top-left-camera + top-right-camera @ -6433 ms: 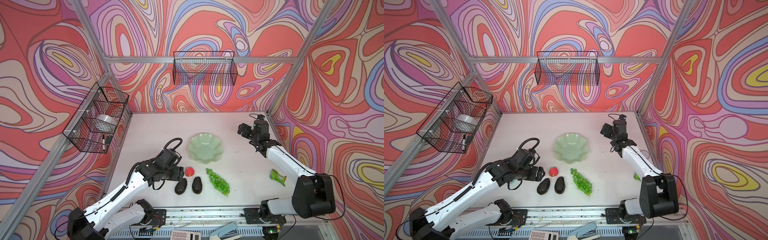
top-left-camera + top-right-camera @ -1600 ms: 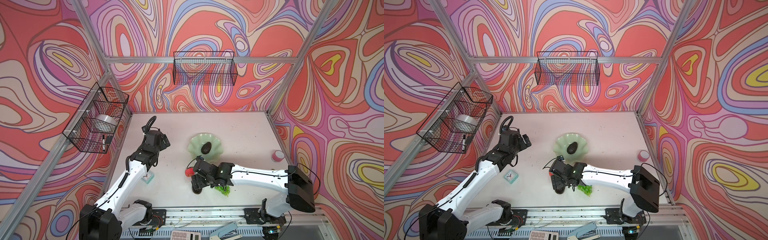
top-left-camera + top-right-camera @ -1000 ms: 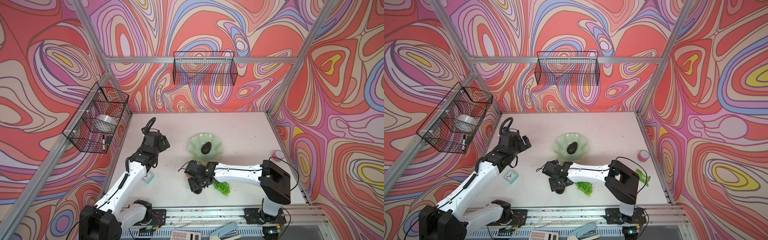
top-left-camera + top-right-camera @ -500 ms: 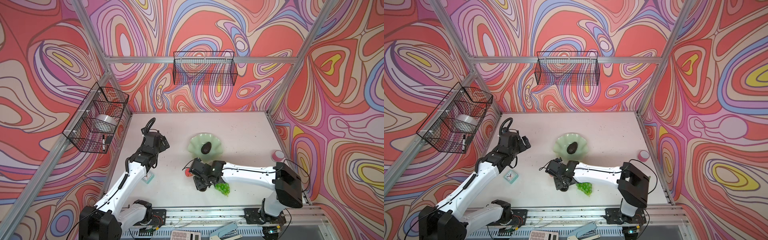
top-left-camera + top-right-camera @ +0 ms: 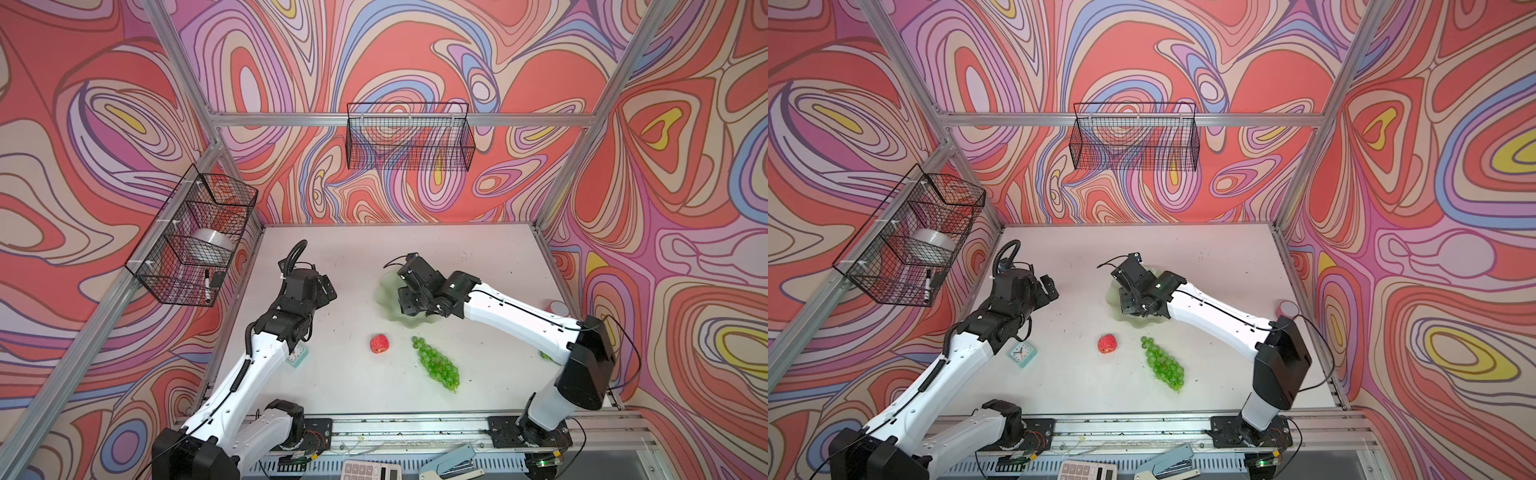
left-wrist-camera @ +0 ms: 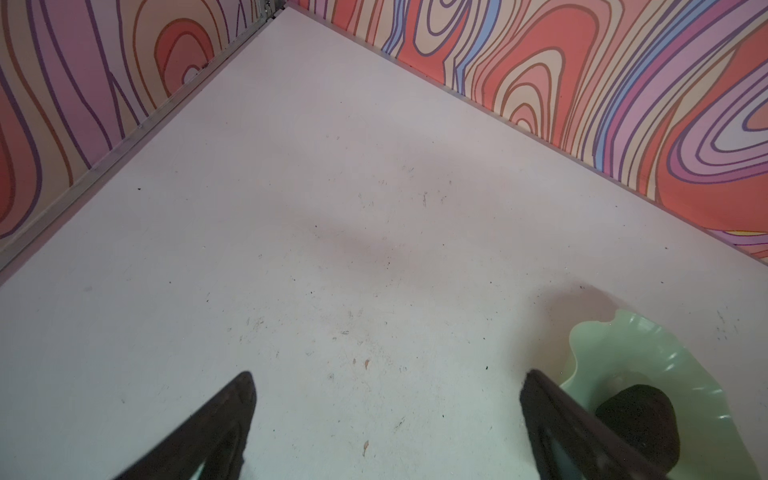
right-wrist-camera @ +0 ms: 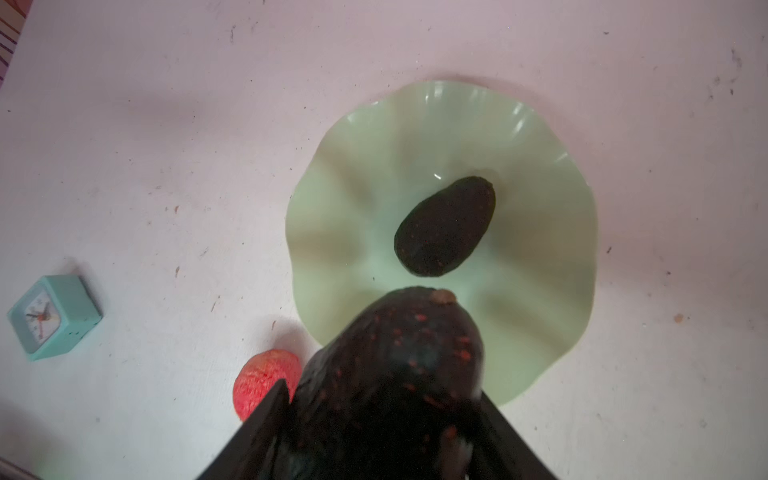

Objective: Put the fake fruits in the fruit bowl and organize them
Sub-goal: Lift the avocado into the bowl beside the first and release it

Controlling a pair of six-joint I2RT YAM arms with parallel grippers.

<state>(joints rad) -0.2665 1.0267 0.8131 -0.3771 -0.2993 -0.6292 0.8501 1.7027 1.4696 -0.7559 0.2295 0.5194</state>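
My right gripper should lower the dark bumpy avocado [image 7: 407, 332] into the bowl's empty side [image 7: 352, 228] facing my left gripper and release it, since the second avocado takes up the middle.
My right gripper [image 7: 382, 390] is shut on a dark bumpy avocado [image 7: 407, 332], held above the near side of the pale green fruit bowl [image 7: 540, 208]. A second avocado [image 7: 446, 226] lies in the bowl's middle. In both top views that gripper [image 5: 409, 297] [image 5: 1131, 299] covers most of the bowl [image 5: 411, 322] [image 5: 1142, 322]. The red strawberry [image 5: 380, 343] [image 5: 1107, 343] and the green grapes [image 5: 438, 365] [image 5: 1163, 365] lie on the table in front of the bowl. My left gripper [image 5: 326, 291] [image 6: 386, 386] hovers open and empty to the bowl's left.
A small teal clock [image 5: 1021, 353] sits beside the left arm. A pink cylinder [image 5: 557, 307] stands by the right wall, and a green packet [image 5: 545, 355] peeks from behind the right arm. Black wire baskets [image 5: 409, 137] [image 5: 195, 245] hang on the back and left walls.
My right gripper has lifted the avocado off the front of the table and carried it back over the bowl. The left arm has moved slightly left and toward the front.
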